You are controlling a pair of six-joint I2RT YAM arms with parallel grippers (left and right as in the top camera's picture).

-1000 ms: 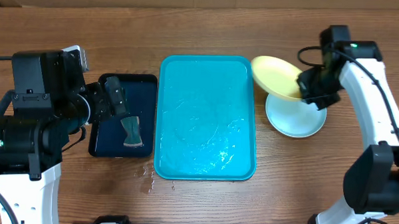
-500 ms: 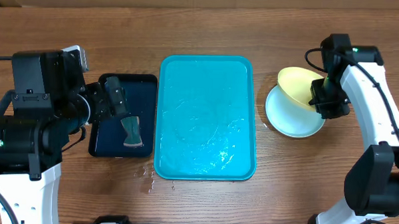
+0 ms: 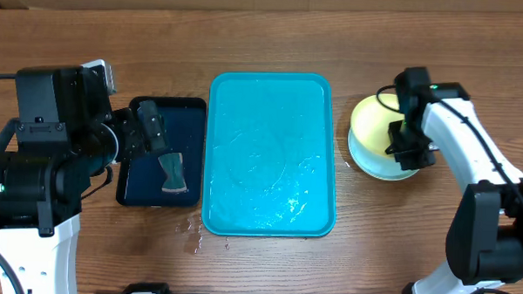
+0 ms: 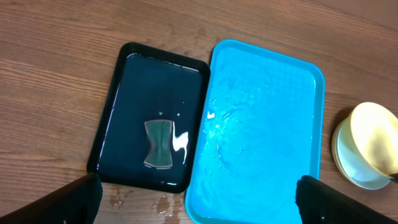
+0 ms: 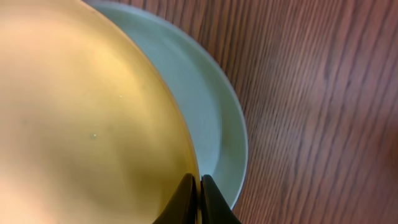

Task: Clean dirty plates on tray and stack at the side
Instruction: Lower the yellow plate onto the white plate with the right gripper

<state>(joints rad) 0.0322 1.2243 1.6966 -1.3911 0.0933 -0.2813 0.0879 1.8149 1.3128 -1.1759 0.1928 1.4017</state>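
The robot's right gripper will next ease down and back over the bare near part of the blue plate, which lies below it, and release, because the yellow plate (image 3: pixel 371 120) sits tilted.
A pale yellow plate (image 3: pixel 371 120) lies tilted on a light blue plate (image 3: pixel 379 166) to the right of the turquoise tray (image 3: pixel 270 152). My right gripper (image 3: pixel 405 143) is shut on the yellow plate's right rim (image 5: pixel 198 186); the blue plate (image 5: pixel 217 124) shows beneath it. The tray is wet and holds no plates; it also shows in the left wrist view (image 4: pixel 261 124), with both plates at the right edge (image 4: pixel 370 143). My left gripper (image 4: pixel 199 199) is open, high above the black tray, holding nothing. A third plate is not in view.
A smaller black tray (image 3: pixel 161 152) with water and a grey sponge (image 3: pixel 172 172) sits left of the turquoise tray. Water drops (image 3: pixel 197 236) lie on the wooden table in front of the trays.
My right gripper has carried the yellow plate right, then down and left, onto the blue plate; it is still clearly tilted. The left arm has not moved.
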